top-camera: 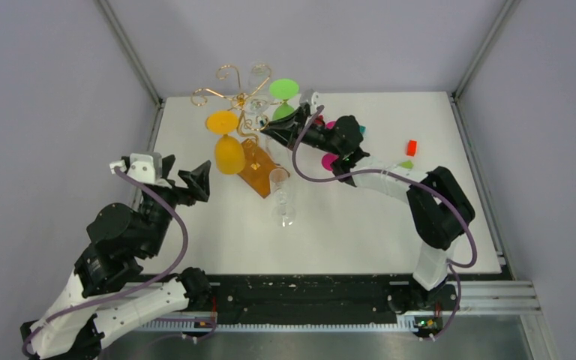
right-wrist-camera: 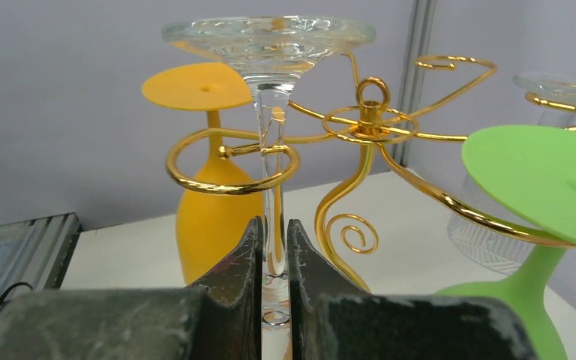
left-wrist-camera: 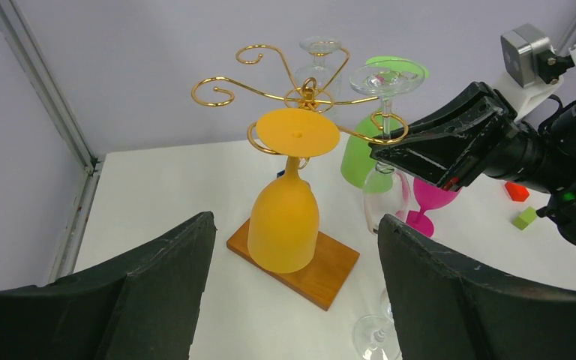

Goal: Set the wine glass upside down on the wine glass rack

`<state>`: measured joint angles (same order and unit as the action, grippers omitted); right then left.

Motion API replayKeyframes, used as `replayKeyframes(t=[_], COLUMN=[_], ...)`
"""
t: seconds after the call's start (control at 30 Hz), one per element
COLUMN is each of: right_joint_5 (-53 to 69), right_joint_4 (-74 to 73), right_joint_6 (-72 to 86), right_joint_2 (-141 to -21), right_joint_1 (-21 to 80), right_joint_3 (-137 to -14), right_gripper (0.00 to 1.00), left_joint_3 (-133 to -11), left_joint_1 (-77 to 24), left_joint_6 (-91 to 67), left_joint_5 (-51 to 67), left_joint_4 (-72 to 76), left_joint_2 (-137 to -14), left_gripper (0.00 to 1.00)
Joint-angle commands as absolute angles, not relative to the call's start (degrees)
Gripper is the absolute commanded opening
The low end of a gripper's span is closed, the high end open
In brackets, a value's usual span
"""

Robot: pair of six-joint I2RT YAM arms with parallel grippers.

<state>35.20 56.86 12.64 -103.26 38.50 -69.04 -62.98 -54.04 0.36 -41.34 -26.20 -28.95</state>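
The robot's right gripper will go down next and tip its fingers downward, bringing the foot of the clear glass onto the gold ring.
The wine glass rack is gold wire on an orange-brown wooden base. My right gripper is shut on the stem of a clear wine glass, held upside down with its foot above a gold ring and the stem inside that ring. The left wrist view shows this glass and the right gripper at the rack. My left gripper is open and empty, left of the base.
An orange glass, a green glass and a clear glass hang upside down on the rack. Another clear glass stands on the table before the base. A pink glass, a red block and a green block lie right.
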Motion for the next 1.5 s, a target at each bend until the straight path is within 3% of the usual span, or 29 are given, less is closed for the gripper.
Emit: replayKeyframes(t=[0.0,0.43,0.53,0.8,0.97,1.07,1.3,1.47], right_joint_5=[31.98,29.79,30.02,30.52,33.10,33.51,29.36,28.04], right_joint_4=[51.60,41.70,41.92,42.72,41.78,38.13,26.35,25.61], right_joint_6=[9.90,8.09,8.11,8.34,7.43,4.46,-9.33,-10.24], right_joint_2=[-102.65,-103.73,-103.71,-103.63,-104.10,-104.43,-104.41,-104.24], right_joint_1=[38.84,38.85,38.87,38.83,39.07,39.71,43.54,43.68], right_joint_3=[-74.21,-76.85,-76.25,-74.91,-75.56,-77.20,-81.31,-81.59], right_gripper=[0.00,0.00,0.08,0.15,0.10,0.00,0.00,0.00], left_joint_3=[-62.93,-63.19,-63.21,-63.26,-62.96,-62.77,-62.42,-62.41], left_joint_1=[-53.88,-53.88,-53.88,-53.88,-53.87,-53.88,-53.88,-53.88], left_joint_6=[0.23,0.40,0.31,0.26,0.25,0.26,0.25,0.22], left_joint_5=[-40.93,-40.87,-40.78,-40.74,-40.78,-40.94,-41.26,-41.44], left_joint_4=[-25.34,-25.46,-25.64,-25.99,-25.93,-25.93,-26.11,-26.21], left_joint_2=[-27.92,-28.08,-27.98,-27.76,-27.69,-27.66,-27.15,-26.77], left_gripper=[0.84,0.84,0.84,0.84,0.84,0.84,0.84,0.84])
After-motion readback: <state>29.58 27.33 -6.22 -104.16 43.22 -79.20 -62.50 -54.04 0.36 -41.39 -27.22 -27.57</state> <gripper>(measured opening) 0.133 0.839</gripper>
